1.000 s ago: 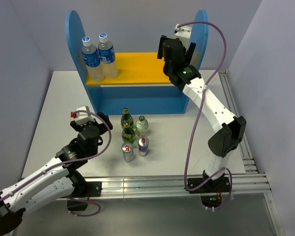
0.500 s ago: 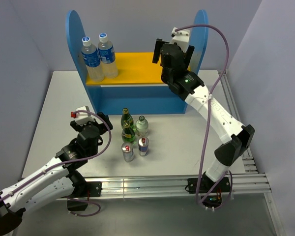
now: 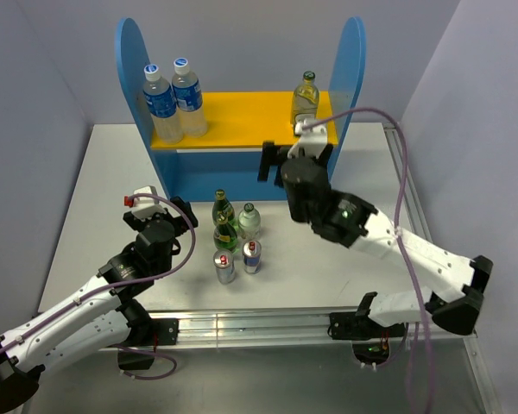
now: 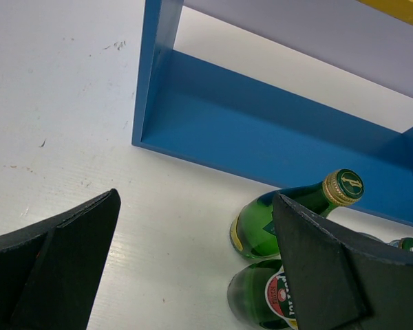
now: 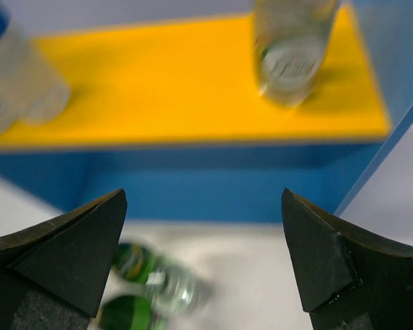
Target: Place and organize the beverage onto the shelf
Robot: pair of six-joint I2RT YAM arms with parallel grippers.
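Note:
The second clear bottle [image 3: 249, 222] stands below my right gripper and is still off the shelf [image 3: 242, 159], so I should next bring that gripper down to the left in the top view, around the bottle.
The shelf [image 3: 242, 159] stands at the back, with a yellow upper board [image 3: 242, 116]. One clear glass bottle of colourless liquid [image 3: 305, 97] stands at the board's right end; it also shows in the right wrist view [image 5: 289, 48]. On the table in front stand two green bottles [image 3: 223, 207] [image 3: 225, 233], a second clear bottle [image 3: 249, 221] and two cans [image 3: 224, 266] [image 3: 252, 256]. My right gripper [image 3: 293, 160] is open and empty in front of the shelf, below the board's edge. My left gripper [image 3: 180, 216] is open and empty, left of the green bottles [image 4: 289, 213].
Two plastic water bottles with blue labels [image 3: 173, 99] stand at the left end of the upper board. The shelf's lower level [image 4: 261, 130] holds nothing that I can see. Grey walls close in behind and on both sides. An aluminium rail [image 3: 268, 323] runs along the near edge.
My right gripper has pulled back and down from the upper board's right end, leaving the clear glass bottle standing there. The left arm has not moved.

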